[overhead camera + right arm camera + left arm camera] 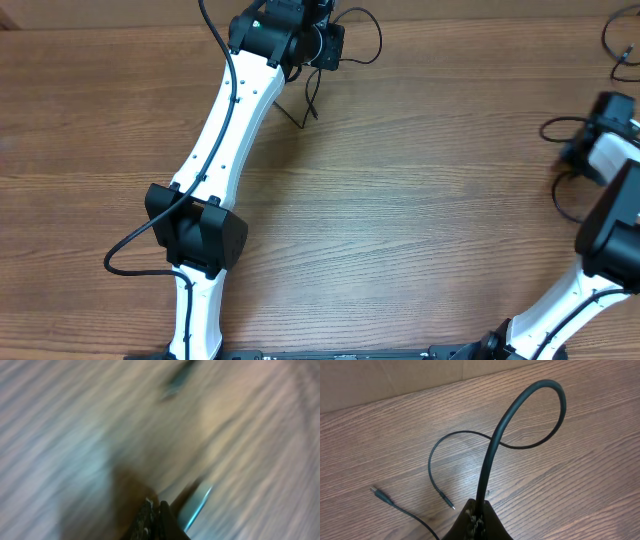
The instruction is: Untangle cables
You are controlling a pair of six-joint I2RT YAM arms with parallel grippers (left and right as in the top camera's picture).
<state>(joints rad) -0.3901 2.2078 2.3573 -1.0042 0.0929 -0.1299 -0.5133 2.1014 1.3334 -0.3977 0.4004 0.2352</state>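
Observation:
The loop of the black cable stands free for my right gripper, so my left gripper will next swing to the left in the overhead view along the cardboard side and let go of the cable.
In the left wrist view my left gripper [479,510] is shut on a black cable [540,390], which rises from the jaws and arches over in a loop. It thins into a cord ending in a small plug [448,503] on the table. A second plug [378,493] lies to the left. From overhead, the left gripper [325,45] is at the far middle, with a cable loop [372,30] beside it and cord ends [308,105] trailing below. My right gripper [578,150] is at the right edge among thin cables [556,128]. The right wrist view is blurred; the jaws [155,507] look shut, and any hold is unclear.
The wooden table [420,220] carries everything. More thin black cord [562,200] lies at the top right corner [615,45] and under the right arm. A thick black wire [130,255] loops off the left arm's elbow. A cardboard wall [395,380] backs the table.

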